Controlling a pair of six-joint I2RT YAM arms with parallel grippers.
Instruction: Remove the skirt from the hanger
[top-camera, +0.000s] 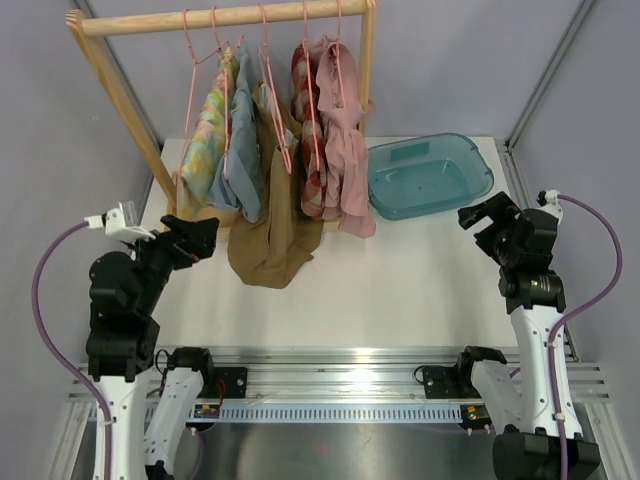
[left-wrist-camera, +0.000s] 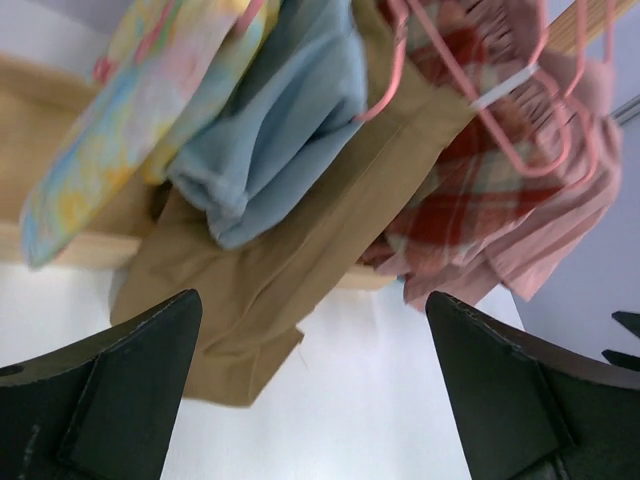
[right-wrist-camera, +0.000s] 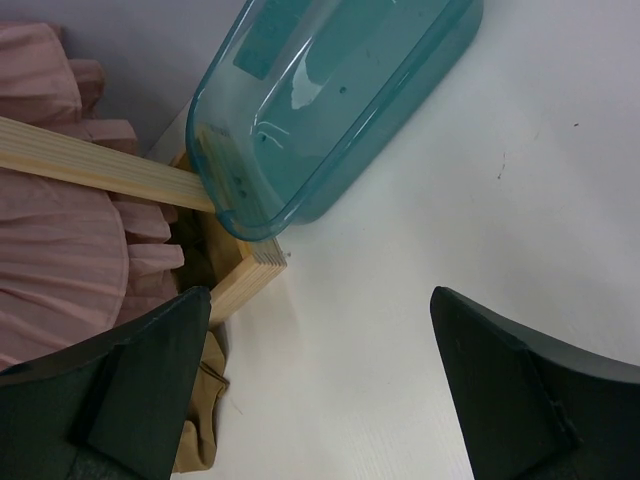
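My left gripper should next rise, turn level and reach outward to the near end of the skirt's hanger, above and beyond its fingers.
A pink pleated skirt (top-camera: 345, 140) hangs on a pink wire hanger (top-camera: 337, 60) at the right end of a wooden rack (top-camera: 230, 18). It also shows in the left wrist view (left-wrist-camera: 570, 200) and the right wrist view (right-wrist-camera: 50, 230). My left gripper (top-camera: 205, 235) is open and empty, raised at the rack's left front, with its view (left-wrist-camera: 312, 300) facing the hanging clothes. My right gripper (top-camera: 478, 215) is open and empty to the right of the teal tub, above bare table (right-wrist-camera: 320, 295).
Other garments hang on pink hangers: pastel (top-camera: 205, 140), light blue (top-camera: 245, 150), tan (top-camera: 270, 240) drooping onto the table, red plaid (top-camera: 312, 160). A teal plastic tub (top-camera: 430, 175) stands at the back right beside the rack's wooden foot (right-wrist-camera: 240, 280).
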